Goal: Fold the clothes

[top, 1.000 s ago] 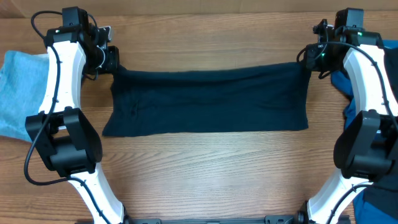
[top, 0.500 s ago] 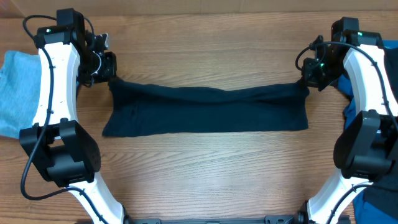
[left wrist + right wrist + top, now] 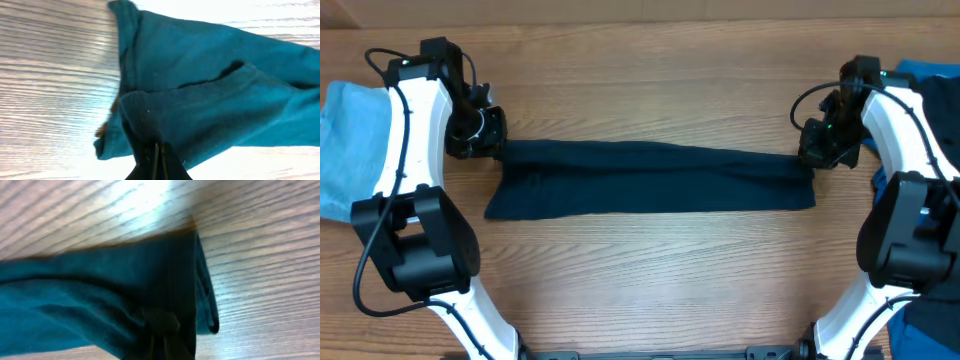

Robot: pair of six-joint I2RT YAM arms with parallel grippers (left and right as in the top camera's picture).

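Observation:
The garment's near edge (image 3: 510, 213) (image 3: 114, 151) lies below and back from the left gripper, so the left gripper should next pull the still-raised corner back and down over that edge and let go there.
The clothes in play are one dark navy garment (image 3: 650, 180), lying as a long band across the middle of the wooden table (image 3: 650, 290). My left gripper (image 3: 492, 145) is shut on its far left corner. My right gripper (image 3: 812, 155) is shut on its far right corner. Between the two, the held far edge is stretched and sits folded toward the near edge. In the left wrist view the fabric (image 3: 210, 90) looks teal and bunches into the closed gripper (image 3: 156, 157). In the right wrist view the cloth (image 3: 100, 290) is pinched in the closed gripper (image 3: 159, 342).
A light blue cloth (image 3: 345, 140) lies at the left edge of the table. Royal blue fabric (image 3: 935, 80) sits at the right edge behind the right arm, and more dark blue cloth (image 3: 930, 335) shows at the bottom right corner.
Both grippers have moved toward the near side, carrying the garment's far edge with them. The garment now looks narrower front to back.

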